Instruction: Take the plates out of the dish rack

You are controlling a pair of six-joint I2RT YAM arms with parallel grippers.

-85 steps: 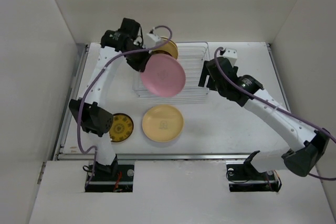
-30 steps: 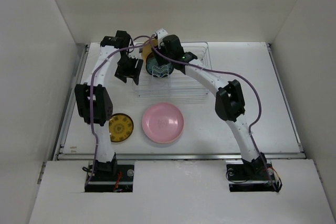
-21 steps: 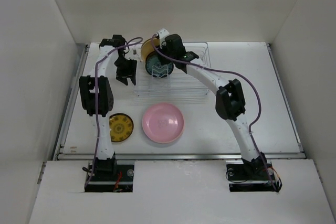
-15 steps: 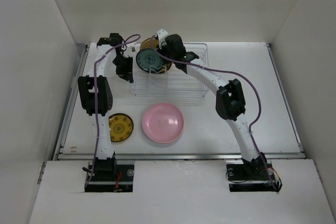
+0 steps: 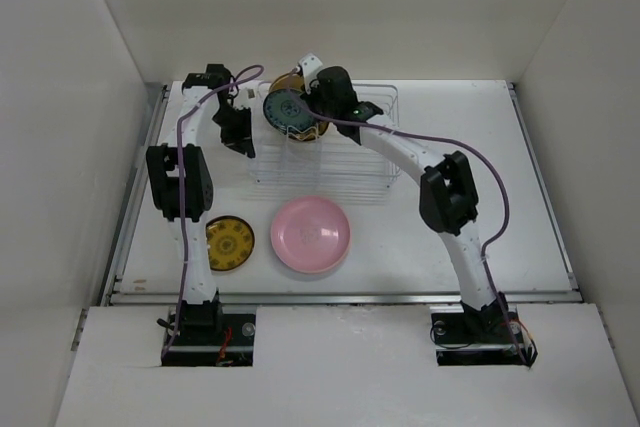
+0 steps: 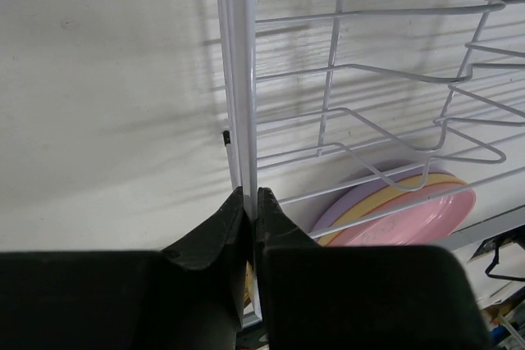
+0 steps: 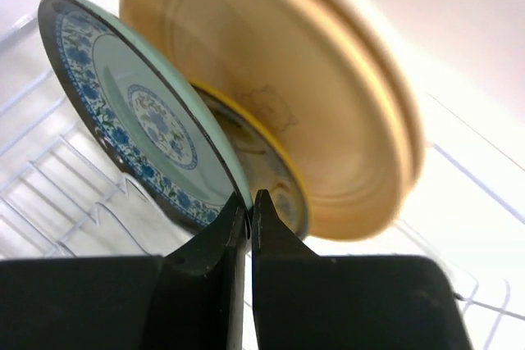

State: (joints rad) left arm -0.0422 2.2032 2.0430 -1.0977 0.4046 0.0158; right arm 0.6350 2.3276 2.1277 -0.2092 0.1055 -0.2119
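Note:
My right gripper lifts from the rack (image 5: 345,162), comes back and down over the yellow patterned plate (image 5: 230,243) and releases next, since that plate lies flat and uncovered.
The wire dish rack (image 5: 345,162) stands at the back of the table. My left gripper (image 5: 244,143) (image 6: 251,194) is shut on the rack's left rim wire (image 6: 243,112). At the rack's back left corner my right gripper (image 5: 308,113) (image 7: 249,197) is shut on the upper right rim of a blue-patterned plate (image 5: 285,109) (image 7: 139,112), which stands tilted. Behind it stand a yellow-rimmed plate (image 7: 275,174) and a tan plate (image 5: 291,81) (image 7: 320,112). A pink plate (image 5: 311,235) (image 6: 418,217) tops a stack on the table in front of the rack, with yellow and lavender rims under it.
A yellow patterned plate (image 5: 229,243) lies flat at the front left, beside the left arm's elbow. White walls close in the table on the left, right and back. The right arm arches over the rack's right half.
Both grippers have shut. The left one slid to the rack's left rim and closed on it. The right one closed on the blue-patterned plate, which has tipped to the left.

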